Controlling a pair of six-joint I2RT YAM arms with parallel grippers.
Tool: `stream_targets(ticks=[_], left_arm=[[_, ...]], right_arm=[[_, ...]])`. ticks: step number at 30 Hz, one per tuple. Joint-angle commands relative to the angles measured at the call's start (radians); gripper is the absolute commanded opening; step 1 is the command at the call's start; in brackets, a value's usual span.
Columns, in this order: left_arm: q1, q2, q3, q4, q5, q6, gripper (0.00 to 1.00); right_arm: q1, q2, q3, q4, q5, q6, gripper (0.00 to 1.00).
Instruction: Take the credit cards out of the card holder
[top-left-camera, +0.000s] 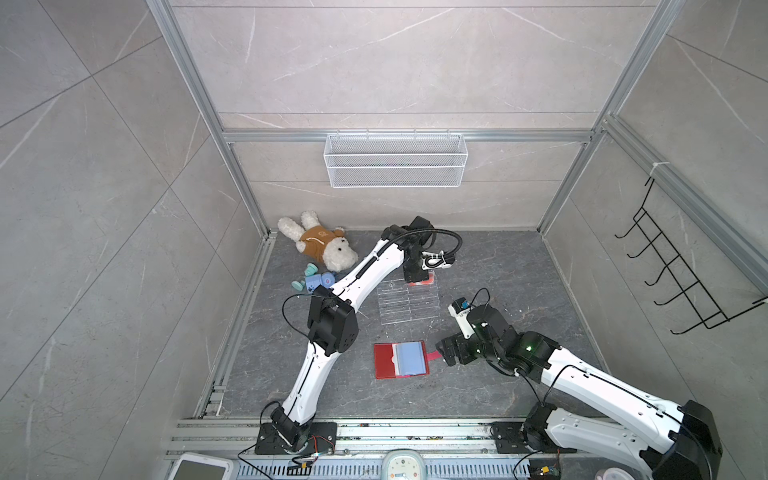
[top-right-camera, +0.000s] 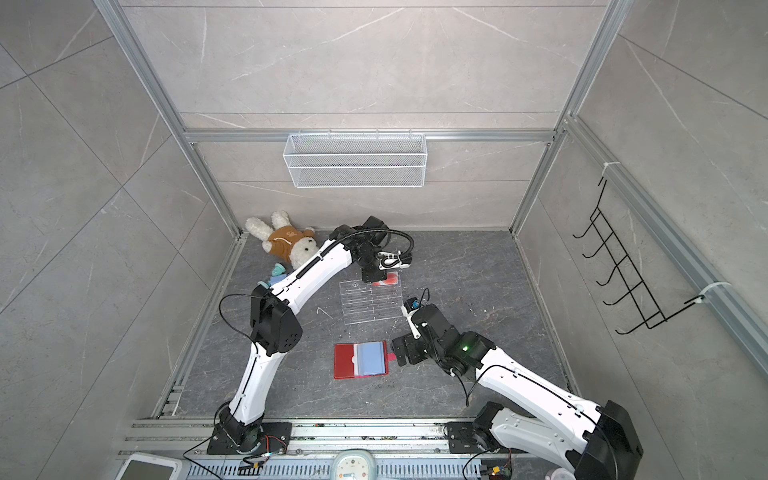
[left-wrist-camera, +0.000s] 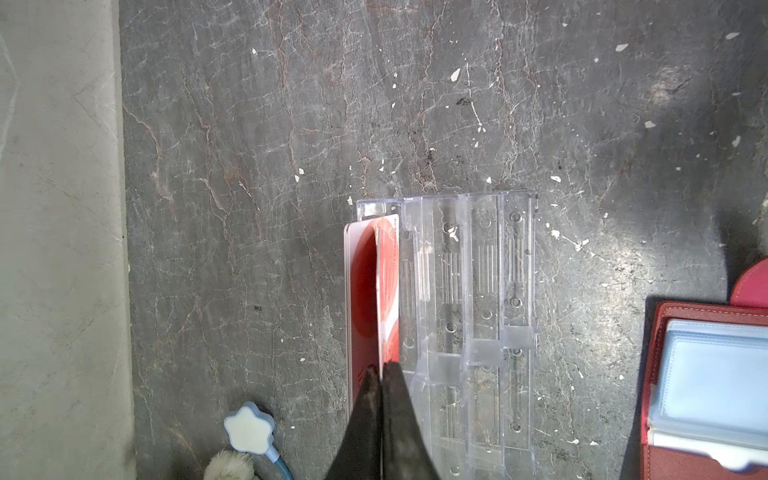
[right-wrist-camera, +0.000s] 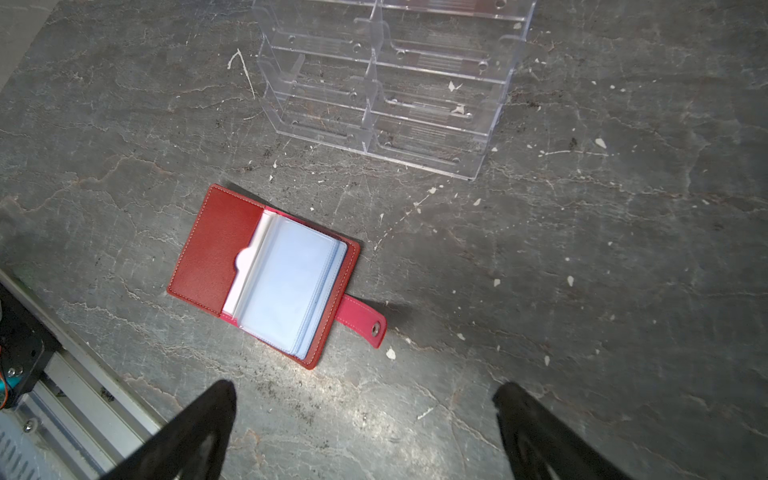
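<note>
My left gripper should move down toward the rear level of the acrylic stand and let go of the credit card's edge there, because that level is just below it.
The red card holder (top-left-camera: 385, 360) (top-right-camera: 345, 360) lies open on the dark floor, its pale blue sleeves (right-wrist-camera: 291, 282) facing up and its snap strap (right-wrist-camera: 361, 318) pointing toward my right gripper. My right gripper (right-wrist-camera: 365, 399) (top-left-camera: 446, 353) hovers open just beyond that strap, holding nothing. My left gripper (left-wrist-camera: 381, 370) (top-left-camera: 419, 277) is shut on the edge of a credit card (left-wrist-camera: 390, 286) with red print, at the rear tier of the clear acrylic stand (left-wrist-camera: 478, 291). Right beside it stands a second pinkish credit card (left-wrist-camera: 357, 282) with a red circle.
The acrylic stand (top-left-camera: 409, 305) (right-wrist-camera: 395, 83) sits behind the card holder. A plush rabbit (top-left-camera: 320, 245) and a blue toy (top-left-camera: 316, 282) lie at the back left. A wire basket (top-left-camera: 395, 160) hangs on the rear wall, a black hook rack (top-left-camera: 681, 270) on the right wall.
</note>
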Motion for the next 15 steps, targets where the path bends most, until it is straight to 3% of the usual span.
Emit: stream_targets(ticks=[1,15], left_arm=[[0.0,0.009,0.04,-0.021,-0.017,0.017,0.0],[-0.002,0.061,0.056,-0.033,-0.04,0.0,0.0]], right_arm=[[-0.004,0.012,0.022,-0.006,0.005,-0.007,1.0],[-0.004,0.013,0.018,-0.004,0.005,-0.012,1.0]])
